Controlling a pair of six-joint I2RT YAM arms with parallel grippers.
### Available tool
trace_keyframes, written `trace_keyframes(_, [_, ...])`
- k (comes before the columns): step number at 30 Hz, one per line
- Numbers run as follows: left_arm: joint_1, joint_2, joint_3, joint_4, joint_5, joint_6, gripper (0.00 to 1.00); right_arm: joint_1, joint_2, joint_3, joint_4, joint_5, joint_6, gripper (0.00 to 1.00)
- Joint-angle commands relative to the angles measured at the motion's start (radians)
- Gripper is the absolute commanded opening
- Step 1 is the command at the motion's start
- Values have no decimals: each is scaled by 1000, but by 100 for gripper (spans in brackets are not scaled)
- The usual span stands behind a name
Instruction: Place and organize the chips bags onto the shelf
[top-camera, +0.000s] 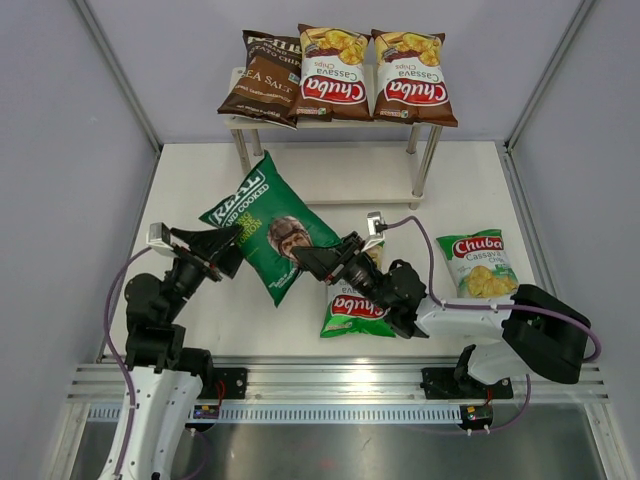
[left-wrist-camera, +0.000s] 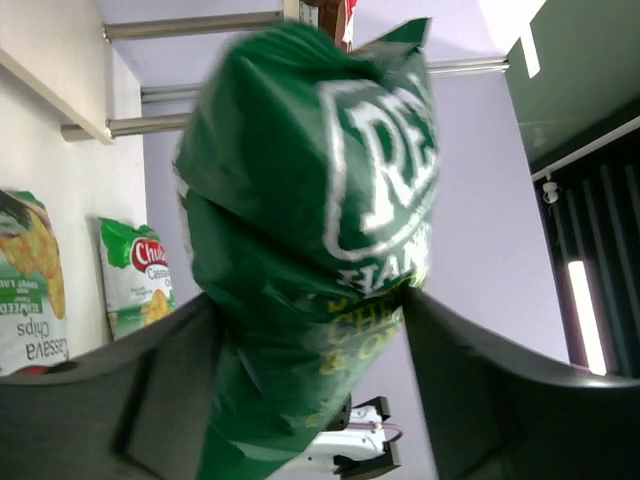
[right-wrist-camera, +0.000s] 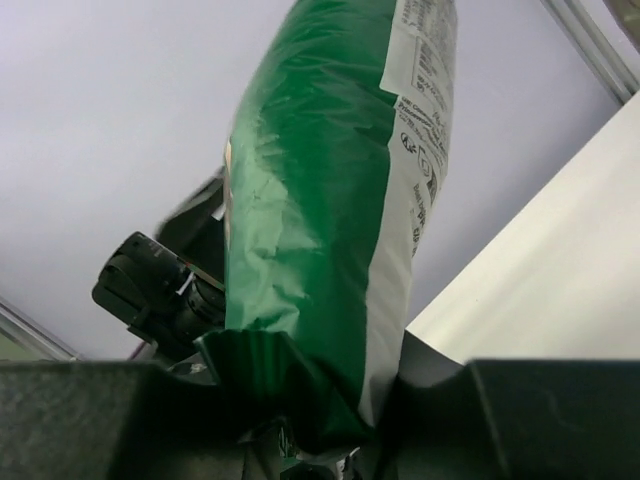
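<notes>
The lower level's end (top-camera: 291, 168) under the Kettle bag is empty, so my right gripper needs to carry the green bag outward next and let it go there.
A dark green bag with a man's face (top-camera: 272, 228) hangs tilted above the table, held by my right gripper alone. My left gripper (top-camera: 230, 245) is open around its left edge; in the left wrist view the bag (left-wrist-camera: 310, 200) fills the space between the fingers (left-wrist-camera: 120, 390). My right gripper (top-camera: 308, 262) is shut on its lower right edge, and the bag's back (right-wrist-camera: 320, 230) shows in the right wrist view. The shelf (top-camera: 350, 190) stands at the back. Its top tier carries a dark brown Kettle bag (top-camera: 262, 80) and two brown-red Chuba bags (top-camera: 332, 75) (top-camera: 412, 78).
One green Chuba bag (top-camera: 350, 310) lies on the table under my right arm. Another (top-camera: 480, 265) lies at the right; both also show at the left of the left wrist view (left-wrist-camera: 140, 285). The shelf's lower tier holds no bags. Grey walls enclose the table.
</notes>
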Motion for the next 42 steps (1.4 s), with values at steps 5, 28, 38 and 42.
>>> trace_keyframes(5, [-6,-8,200,-338,-135,424,99,-5,-71,-115,160,173,72,24])
trace_keyframes(28, [-8,35,391,-736,-465,1319,99,-384,263,103,71,242,219,22])
trace_keyframes(38, [-8,-108,329,-693,-490,1304,99,-444,725,472,199,289,271,18])
trace_keyframes(42, [-31,-121,326,-695,-487,1305,99,-445,796,649,9,277,276,19])
